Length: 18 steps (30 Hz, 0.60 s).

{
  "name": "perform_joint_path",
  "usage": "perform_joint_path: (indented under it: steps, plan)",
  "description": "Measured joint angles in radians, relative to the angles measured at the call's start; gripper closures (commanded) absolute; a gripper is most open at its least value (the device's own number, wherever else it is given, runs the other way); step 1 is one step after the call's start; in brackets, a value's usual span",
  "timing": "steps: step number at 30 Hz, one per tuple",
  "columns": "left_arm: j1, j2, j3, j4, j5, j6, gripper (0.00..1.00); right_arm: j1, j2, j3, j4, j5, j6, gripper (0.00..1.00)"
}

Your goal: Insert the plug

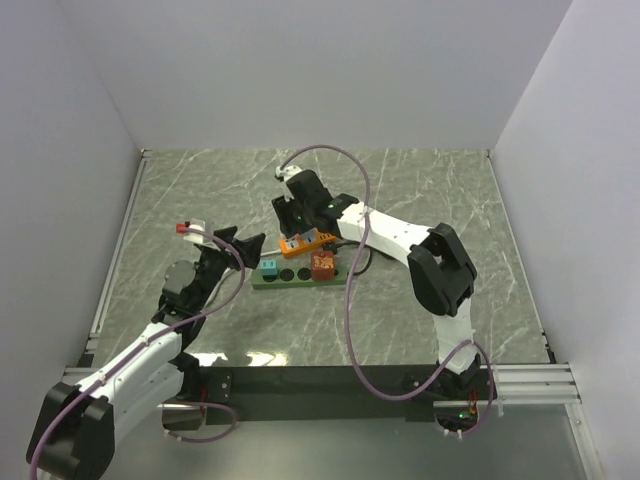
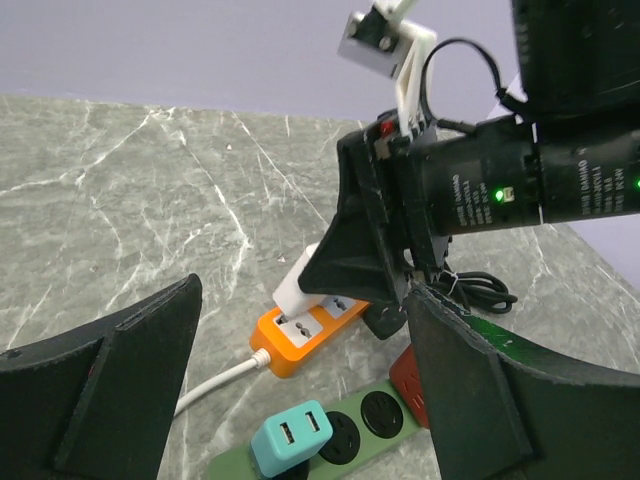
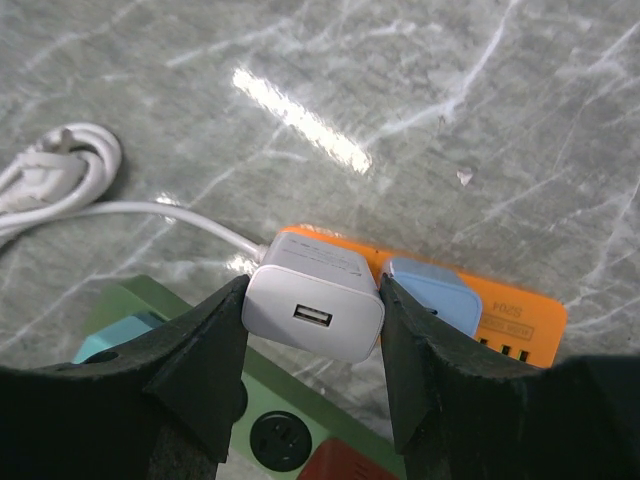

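The white plug still leans above the orange power strip. My right gripper next pushes it down into the socket nearest the white cable (image 1: 291, 244) and releases it.
My right gripper (image 3: 313, 300) is shut on a white USB charger plug (image 3: 313, 312), with one finger on each side. It holds the plug tilted on the orange power strip (image 3: 520, 315), at the socket nearest the white cable. I cannot tell whether the prongs are in. A light blue plug (image 3: 437, 300) sits in the neighbouring socket. In the left wrist view the white plug (image 2: 297, 287) meets the orange strip (image 2: 300, 338). My left gripper (image 2: 303, 295) is open and empty, just left of the strips (image 1: 245, 245).
A green power strip (image 1: 295, 274) lies just in front of the orange strip, with a teal USB adapter (image 2: 292, 437) at its left end and a red adapter (image 1: 322, 266) at its right. There is a white cable coil (image 3: 55, 180) and a black cord (image 2: 485, 290).
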Motion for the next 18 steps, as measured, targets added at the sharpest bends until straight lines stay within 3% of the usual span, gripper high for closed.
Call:
perform_joint_path:
  steps: [18]
  plan:
    - [0.006,0.028,0.000,0.002,0.029,-0.001,0.11,0.012,0.067,0.066,-0.062,0.034,-0.029,1.00]
